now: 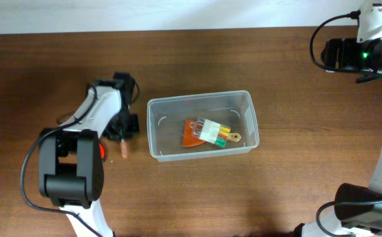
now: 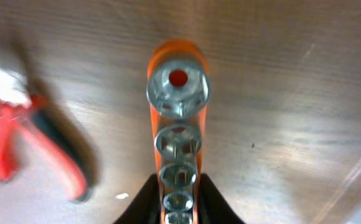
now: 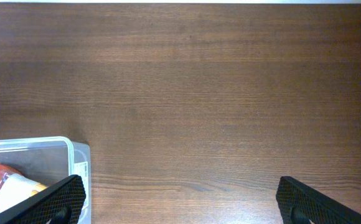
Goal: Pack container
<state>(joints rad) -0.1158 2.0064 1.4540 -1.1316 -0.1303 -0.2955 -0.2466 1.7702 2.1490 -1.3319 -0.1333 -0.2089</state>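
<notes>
The left gripper will next lift the orange bar to the right in the overhead view, then lower it into the tub's bare end (image 1: 169, 130), which is free of tools.
The container (image 1: 201, 99) is a clear plastic tub at the table's middle; its corner shows in the right wrist view (image 3: 75, 150). Inside lie an orange tool and a clear pack of coloured bits (image 1: 211, 132). My left gripper (image 1: 122, 130) is left of the tub, low over the table. In the left wrist view it (image 2: 177, 190) is shut on an orange rail of metal sockets (image 2: 177, 87), whose end shows in the overhead view (image 1: 124, 151). My right gripper (image 3: 180, 199) is open and empty at the far right (image 1: 330, 52).
Red-handled pliers (image 2: 25, 146) lie blurred on the table left of the socket rail; a red bit of them shows beside the left arm (image 1: 102, 150). The wooden table (image 3: 199, 93) stretches bare under the right gripper.
</notes>
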